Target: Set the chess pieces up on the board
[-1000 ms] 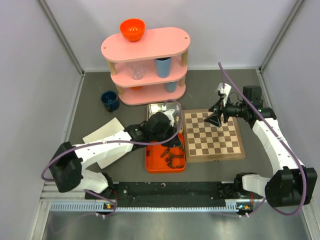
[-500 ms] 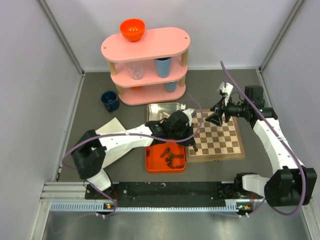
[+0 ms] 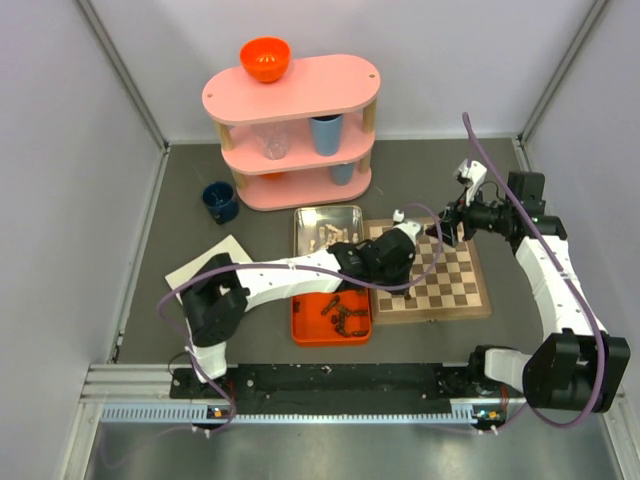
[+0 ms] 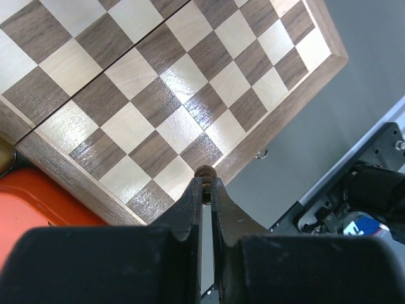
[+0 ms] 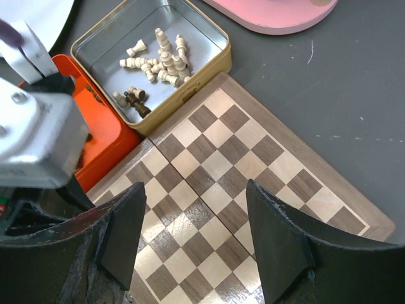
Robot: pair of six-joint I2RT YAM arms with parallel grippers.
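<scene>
My left gripper comes down next to set the dark piece on the brown square (image 3: 410, 301) (image 4: 201, 151) beside the near border and release it, since that square lies below the gripper.
The board (image 3: 445, 292) lies right of centre, with no pieces standing on it. My left gripper (image 3: 393, 266) reaches over its left half and is shut on a small dark brown chess piece (image 4: 204, 171). In the left wrist view that piece hangs over the board (image 4: 145, 95) close to its border. My right gripper (image 3: 447, 232) hovers open and holds nothing above the board's far right part (image 5: 221, 164). Several cream chess pieces (image 5: 161, 58) and one dark piece (image 5: 135, 101) lie in the silver tin (image 3: 302, 228). More dark pieces (image 3: 345, 315) lie in the orange tray (image 3: 306, 328).
A pink three-tier shelf (image 3: 290, 120) stands at the back with an orange bowl (image 3: 265, 58) on top and cups inside. A dark blue cup (image 3: 219, 200) sits left of it. A white sheet (image 3: 205, 265) lies left of the tray.
My left arm has swung right from above the tray and tin to over the board, carrying the dark piece. My right gripper has drawn back to the right, still open.
</scene>
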